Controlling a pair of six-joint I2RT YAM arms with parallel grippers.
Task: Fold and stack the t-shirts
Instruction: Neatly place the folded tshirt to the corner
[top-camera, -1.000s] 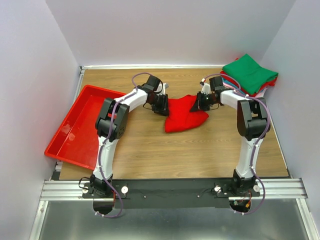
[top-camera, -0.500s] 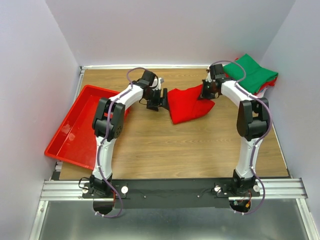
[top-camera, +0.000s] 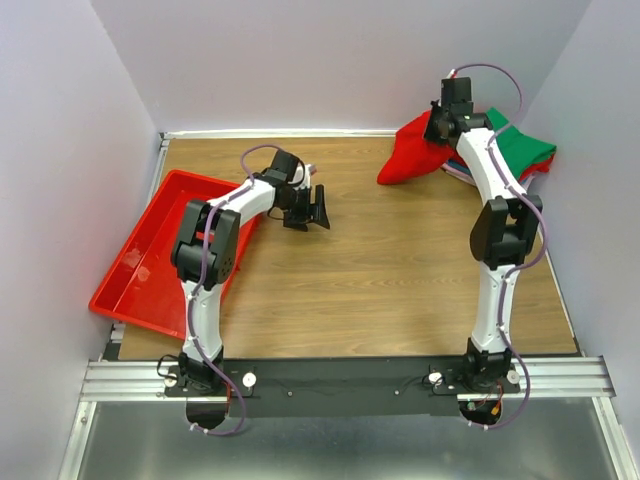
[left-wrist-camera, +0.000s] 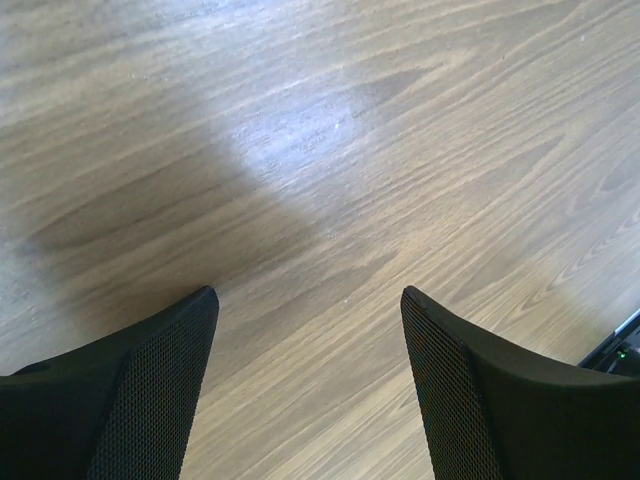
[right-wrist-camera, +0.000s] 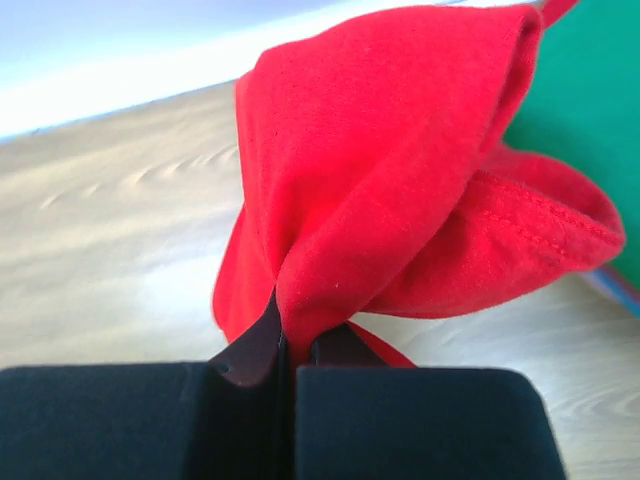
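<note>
My right gripper rises next and sweeps across the green shirt (right-wrist-camera: 588, 102) toward the side. Then it lowers and releases, since the red t-shirt hangs mostly beside the stack.
My right gripper (top-camera: 437, 128) is shut on a folded bright red t-shirt (top-camera: 412, 152) and holds it in the air at the back right, next to the stack. In the right wrist view the red t-shirt (right-wrist-camera: 400, 190) is pinched between the shut jaws and bunches above them. The stack of folded t-shirts (top-camera: 520, 150) lies in the back right corner, with a green one on top and red, blue and pink edges under it; the green shirt (right-wrist-camera: 590, 110) shows at the right edge. My left gripper (top-camera: 318, 210) is open and empty over bare wood (left-wrist-camera: 310, 330).
A red plastic tray (top-camera: 150, 265) lies tilted at the table's left edge, beside my left arm. The back wall and the right wall stand close to the stack.
My right gripper has carried the red t-shirt from the table's middle up and back right to the stack. My left gripper let go of the shirt and drew back left.
</note>
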